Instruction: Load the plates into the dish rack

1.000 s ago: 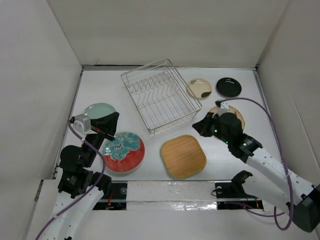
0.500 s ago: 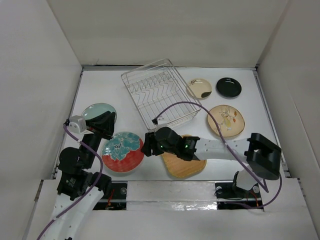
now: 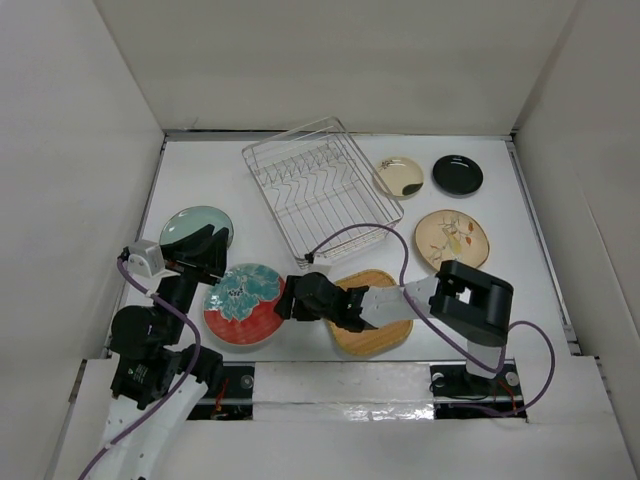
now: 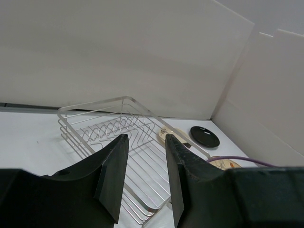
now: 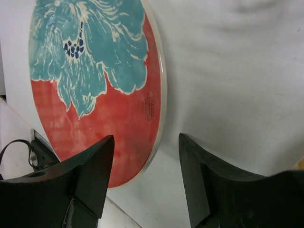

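Note:
The robot's right gripper will move away from the red plate and onto the wooden plate's edge farthest from there, as the wooden plate lies to the gripper's right in the top view.
The silver wire dish rack (image 3: 318,198) stands at the back centre with no plates in it. Six plates lie flat on the table: red with teal flowers (image 3: 240,305), pale teal (image 3: 190,224), wooden (image 3: 385,322), beige speckled (image 3: 452,240), small cream (image 3: 398,177), small black (image 3: 458,175). My right gripper (image 3: 287,302) reaches across the wooden plate and is open. In the right wrist view the right gripper (image 5: 146,137) straddles the red plate's (image 5: 95,71) rim. My left gripper (image 3: 212,252) hovers between the teal and red plates. It (image 4: 146,137) is open and empty and faces the rack (image 4: 88,128).
White walls close in the table on the left, back and right. The right arm's purple cable (image 3: 360,232) loops over the rack's near corner. The small black plate (image 4: 204,136) shows beyond the rack in the left wrist view.
My right arm swung left from the beige plate, across the wooden plate, to the red plate's right rim. Both grippers went from shut to open. The left gripper drew back slightly.

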